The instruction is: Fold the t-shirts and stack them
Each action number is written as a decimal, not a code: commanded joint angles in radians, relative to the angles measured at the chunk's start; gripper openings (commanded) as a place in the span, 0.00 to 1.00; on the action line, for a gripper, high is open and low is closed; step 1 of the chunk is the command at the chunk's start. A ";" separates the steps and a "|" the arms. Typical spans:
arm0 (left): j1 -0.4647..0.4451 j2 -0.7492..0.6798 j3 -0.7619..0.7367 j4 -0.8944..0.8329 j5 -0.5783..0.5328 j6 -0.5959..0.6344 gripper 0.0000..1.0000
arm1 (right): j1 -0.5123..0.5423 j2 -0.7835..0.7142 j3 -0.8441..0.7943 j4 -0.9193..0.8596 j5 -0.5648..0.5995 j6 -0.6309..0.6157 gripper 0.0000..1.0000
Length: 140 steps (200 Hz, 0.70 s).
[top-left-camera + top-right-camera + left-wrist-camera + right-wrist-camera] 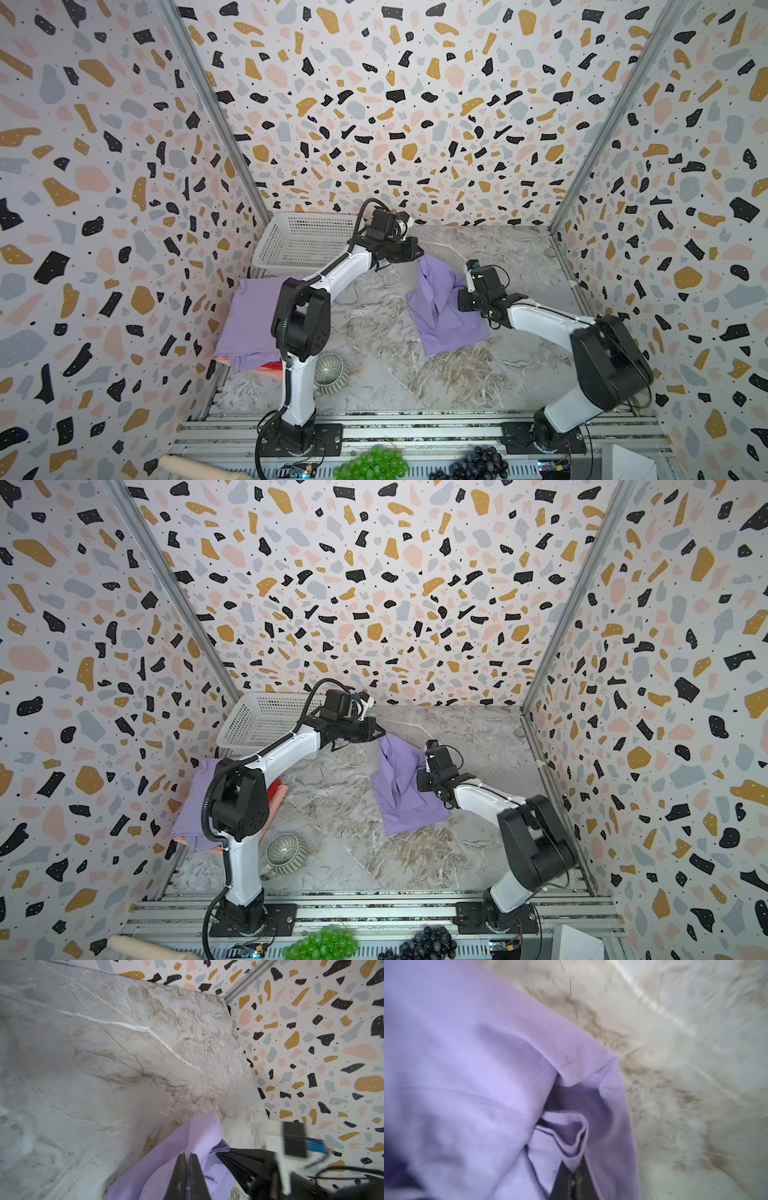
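Next, the right gripper lifts, pulls toward the bare tabletop by the nearer side wall (539, 274) and releases the hem, since the t-shirt lies crumpled between both grippers.
A lavender t-shirt (440, 316) (399, 800) lies crumpled mid-table in both top views. My left gripper (419, 254) (380, 734) is at the shirt's far corner, which rises up to it. In the left wrist view this gripper (187, 1155) is shut with lavender cloth (187, 1136) pinched in the slit. My right gripper (462, 291) (420, 771) is at the shirt's right edge. In the right wrist view it (574, 1169) is shut on a folded hem (566, 1142). A folded lavender t-shirt (249, 320) (193, 808) tops a stack at the left, over red and salmon-pink t-shirts (270, 368) (276, 791).
A white perforated basket (299, 245) (257, 725) stands at the back left. A ribbed grey mug (330, 372) (284, 854) lies near the left arm's base. Green grapes (372, 463), dark grapes (478, 463) and a rolling pin (195, 469) rest on the front rail.
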 commanded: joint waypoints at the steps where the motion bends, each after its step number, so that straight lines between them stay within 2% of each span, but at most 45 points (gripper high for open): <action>1: 0.054 -0.050 0.056 0.085 0.061 -0.082 0.00 | -0.026 -0.220 -0.006 -0.035 0.113 -0.018 0.01; 26: 0.102 -0.112 0.077 0.093 0.063 -0.132 0.00 | -0.133 -0.386 -0.052 -0.021 0.129 0.040 0.00; 69: 0.157 -0.269 -0.017 0.222 0.121 -0.243 0.00 | -0.247 -0.539 -0.008 0.010 0.203 -0.015 0.01; 109: 0.170 -0.426 -0.102 0.148 0.156 -0.194 0.00 | -0.347 -0.649 0.045 0.030 0.202 -0.075 0.03; 127: 0.171 -0.511 -0.149 0.094 0.138 -0.190 0.00 | -0.390 -0.690 0.043 0.044 0.163 -0.115 0.10; 140: 0.171 -0.559 -0.217 0.080 0.087 -0.217 0.00 | -0.417 -0.684 0.039 0.001 0.207 -0.119 0.26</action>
